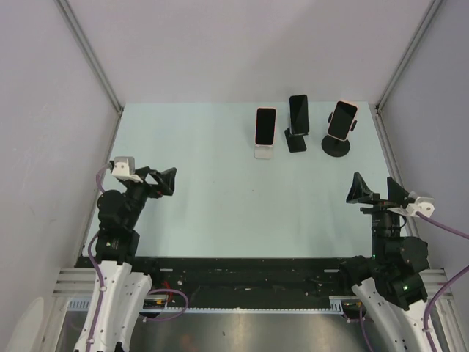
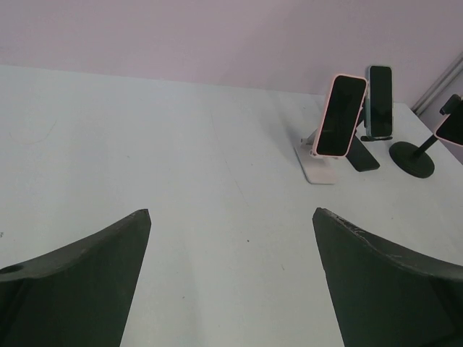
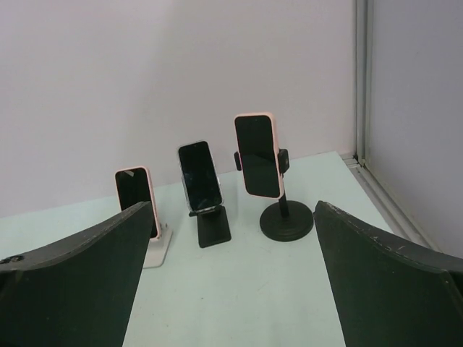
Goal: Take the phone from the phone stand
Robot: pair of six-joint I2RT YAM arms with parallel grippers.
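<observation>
The clamped phone stands outward of my right gripper, so next the gripper should reach outward and turn onto the phone's long edge facing the side [image 1: 355, 114] [image 3: 275, 134], bare above the clamp.
Three phones stand on stands at the back right of the table. A pink-cased phone [image 1: 265, 126] leans on a white stand [image 1: 264, 153]. A dark phone [image 1: 298, 114] rests on a black folding stand [image 1: 295, 141]. A pink-cased phone [image 1: 341, 119] is clamped on a black round-base stand [image 1: 337, 146]. All three also show in the right wrist view: the left phone [image 3: 134, 190], the middle phone [image 3: 200, 176] and the right phone [image 3: 257, 155]. My left gripper [image 1: 163, 181] is open and empty at the left. My right gripper [image 1: 376, 190] is open and empty, short of the stands.
Grey enclosure walls [image 1: 220, 44] with metal corner posts [image 1: 91, 55] close in the table at the back and on both sides. The pale table surface [image 1: 220, 191] lies between the two arms.
</observation>
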